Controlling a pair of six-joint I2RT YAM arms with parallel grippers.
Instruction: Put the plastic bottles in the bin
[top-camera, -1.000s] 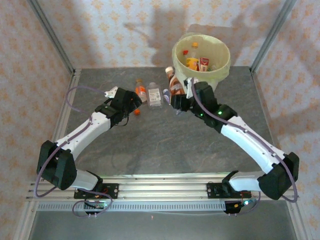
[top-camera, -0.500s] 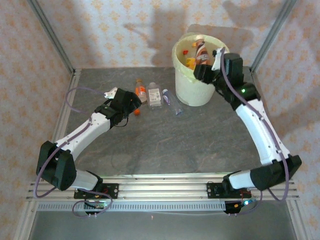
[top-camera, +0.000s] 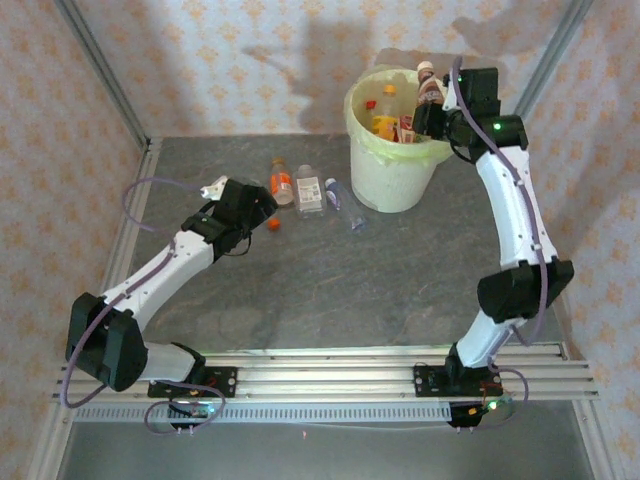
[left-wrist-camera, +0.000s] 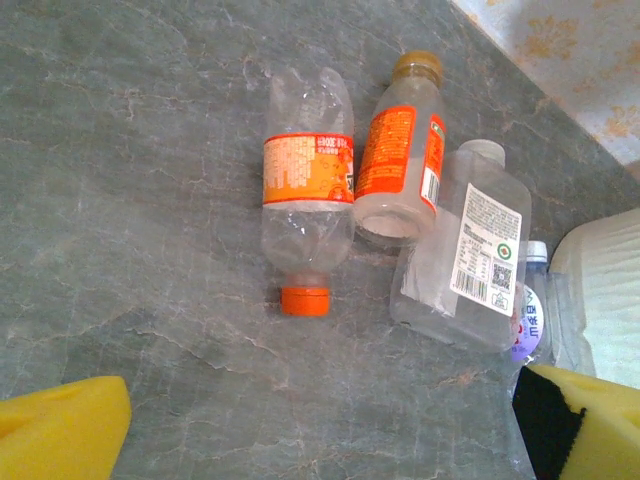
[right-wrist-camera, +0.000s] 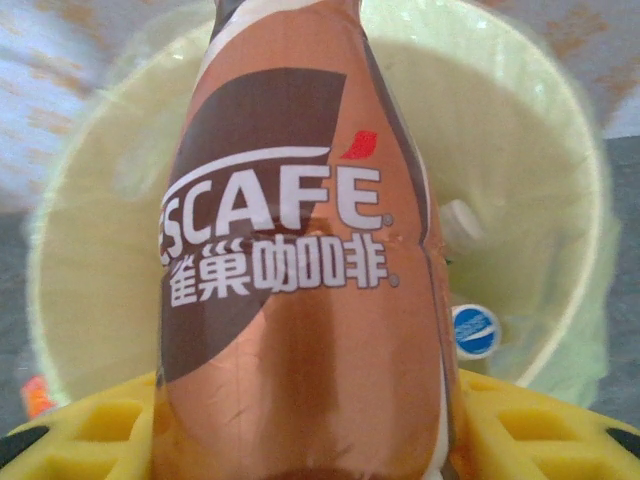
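Next I need to ease my right gripper slightly outward over the bin's lined opening and release the brown coffee bottle (top-camera: 429, 85) there, since that opening lies below the gripper.
My right gripper (top-camera: 432, 108) is shut on a brown coffee bottle (top-camera: 429, 85) with a white cap, held upright over the far right rim of the bin (top-camera: 392, 178). In the right wrist view the brown bottle (right-wrist-camera: 300, 270) stands between the yellow pads (right-wrist-camera: 80, 440), above the bin's lined mouth (right-wrist-camera: 575, 190). Several bottles lie inside the bin. My left gripper (top-camera: 262, 207) is open just short of a clear orange-capped bottle (left-wrist-camera: 308, 215), with an orange-labelled bottle (left-wrist-camera: 398, 165), a square clear bottle (left-wrist-camera: 465, 255) and a blue-labelled bottle (left-wrist-camera: 530, 320) to its right.
A blue cap (right-wrist-camera: 475, 330) and a pale bottle show at the bin's bottom. The table bottles (top-camera: 310, 190) lie in a row left of the bin. Metal frame posts (top-camera: 100, 70) and patterned walls close in the grey table (top-camera: 330, 290).
My right arm has carried the brown bottle from beside the bin up over the bin's far right rim. The left arm barely shifted.
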